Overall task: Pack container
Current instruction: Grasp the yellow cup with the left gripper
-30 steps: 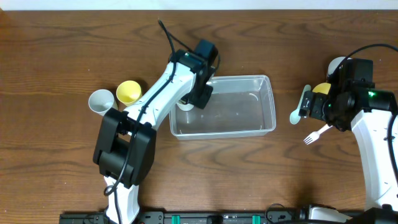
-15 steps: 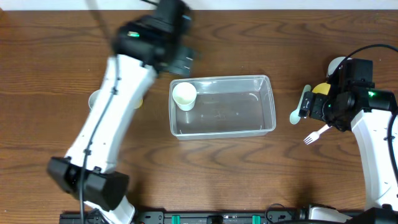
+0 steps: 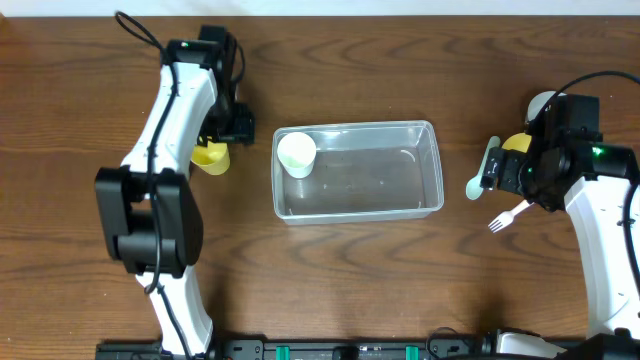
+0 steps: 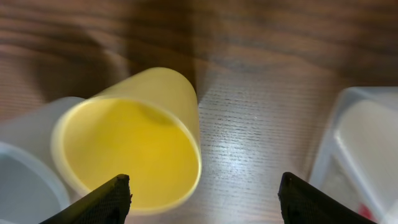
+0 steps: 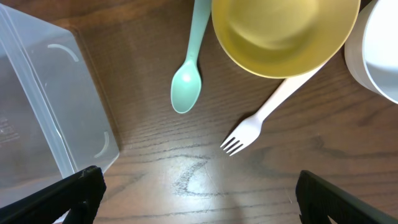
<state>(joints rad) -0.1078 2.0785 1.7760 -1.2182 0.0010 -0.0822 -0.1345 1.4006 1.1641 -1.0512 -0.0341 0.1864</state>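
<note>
The translucent white cup crowds one side of the yellow cup, so my left gripper will next go down over the yellow cup at its container-side rim point(image 3: 226, 151) point(image 4: 194, 152), with one finger in the yellow cup's opening.
The clear container point(image 3: 385, 180) sits mid-table with a white cup point(image 3: 296, 154) upright in its far left corner. My left gripper point(image 3: 226, 130) is open and empty, just above a yellow cup point(image 3: 210, 156) to the left of the container. In the left wrist view the yellow cup point(image 4: 127, 146) lies between and ahead of the open fingers point(image 4: 202, 199), and the container's edge point(image 4: 367, 149) shows at the right. My right gripper point(image 3: 497, 170) is open and empty, hovering right of the container over a mint spoon, a white fork and a yellow bowl.
A translucent white cup point(image 4: 25, 168) stands against the yellow cup. Near the right gripper lie a mint spoon point(image 5: 189, 74), a white fork point(image 5: 267, 115), a yellow bowl point(image 5: 283, 34) and a white bowl point(image 5: 379, 56). The container's corner point(image 5: 43, 99) is close by.
My left arm let go of the white cup inside the container, lifted out and swung left to above the yellow cup. The right arm has not moved.
</note>
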